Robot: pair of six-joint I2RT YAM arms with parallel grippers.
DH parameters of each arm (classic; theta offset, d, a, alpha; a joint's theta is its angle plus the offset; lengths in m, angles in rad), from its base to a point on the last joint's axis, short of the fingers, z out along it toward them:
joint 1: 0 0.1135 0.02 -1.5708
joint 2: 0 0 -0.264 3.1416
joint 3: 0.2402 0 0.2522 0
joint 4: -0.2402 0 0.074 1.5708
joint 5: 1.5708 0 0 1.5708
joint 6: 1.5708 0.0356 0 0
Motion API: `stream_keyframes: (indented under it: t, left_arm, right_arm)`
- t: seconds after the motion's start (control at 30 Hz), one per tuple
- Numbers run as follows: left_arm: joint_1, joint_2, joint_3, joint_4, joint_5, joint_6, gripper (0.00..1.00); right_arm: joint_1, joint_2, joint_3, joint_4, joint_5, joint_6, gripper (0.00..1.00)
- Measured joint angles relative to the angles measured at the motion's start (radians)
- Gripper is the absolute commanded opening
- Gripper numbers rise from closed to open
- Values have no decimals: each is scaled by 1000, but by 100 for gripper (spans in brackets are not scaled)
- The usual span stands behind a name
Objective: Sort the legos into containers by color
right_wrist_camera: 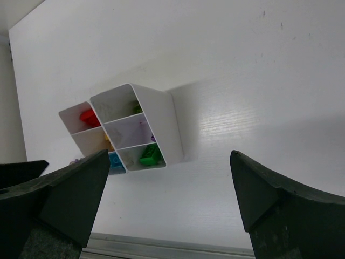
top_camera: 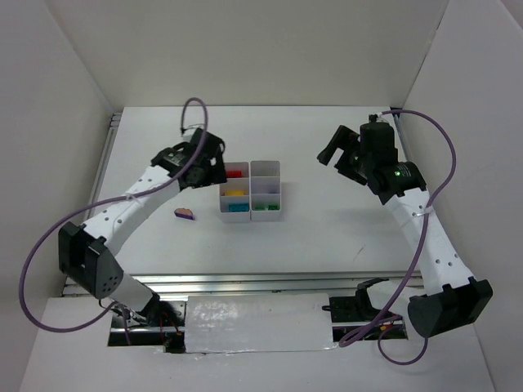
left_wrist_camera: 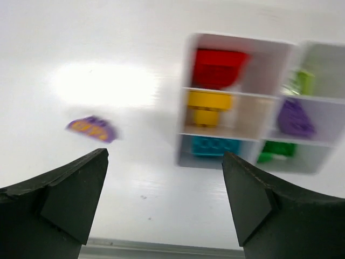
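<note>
My left gripper moves down away from the white compartment box onto the purple lego (top_camera: 185, 214) (left_wrist_camera: 94, 128) next and turns its fingers across the lego's narrow width, as its length runs along their opening.
The containers (top_camera: 250, 217) are two white three-compartment boxes side by side in the middle of the table. In the left wrist view the containers (left_wrist_camera: 242, 95) hold a red lego (left_wrist_camera: 218, 67), a yellow one (left_wrist_camera: 208, 106), a teal one (left_wrist_camera: 215, 146), a green one (left_wrist_camera: 277, 149), a purple one (left_wrist_camera: 294, 118) and a pale green one (left_wrist_camera: 304, 81). A purple lego (top_camera: 185, 214) (left_wrist_camera: 92, 128) lies on the table left of the containers. My left gripper (top_camera: 219, 167) (left_wrist_camera: 164, 172) hovers open by the containers' far left corner, holding nothing. My right gripper (top_camera: 333, 151) (right_wrist_camera: 170, 159) is open and empty, to the right of the containers.
White walls enclose the table on three sides. A metal rail (top_camera: 245, 282) runs along the near edge, with both arm bases behind it. From the right wrist the containers (right_wrist_camera: 161, 116) show the red (right_wrist_camera: 88, 116) and green (right_wrist_camera: 150, 155) legos inside.
</note>
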Motion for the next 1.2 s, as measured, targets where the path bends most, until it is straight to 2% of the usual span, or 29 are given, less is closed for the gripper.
stream_keyframes:
  t: [0.13,0.2,0.27,0.47,0.87,0.9,0.97,1.0,1.03,1.1,1.2]
  left_arm:
    - [232,-58,-135,-32,7,-60,100]
    - [315,-36,-187,-43,33,-75,99]
    - [353,15,-213,-58,64,-80,100]
    - [345,153,-214,-97,146,-159,99]
    - [349,185,-243,-48,159,-338,86]
    - [350,196,-246,-43,156,-345,80]
    - [351,219,-246,-35,148,-362,72]
    - [352,229,-247,-29,141,-365,62]
    - [353,233,-252,-21,136,-366,58]
    - [358,234,-267,-6,130,-372,53]
    - [370,234,-294,13,126,-374,52]
  right_arm:
    - [0,0,0,1,-15,-7,100]
    - [0,0,0,1,-23,-9,100]
    - [0,0,0,1,-28,-11,100]
    - [0,0,0,1,-42,-15,100]
    - [0,0,0,2,-98,-22,100]
    - [0,0,1,1,-105,-22,100]
    - [3,6,5,1,-113,-22,100]
    - [5,11,10,2,-116,-23,100]
    - [6,17,14,2,-119,-23,100]
    - [9,29,20,3,-126,-26,100]
    - [11,42,22,5,-134,-29,100]
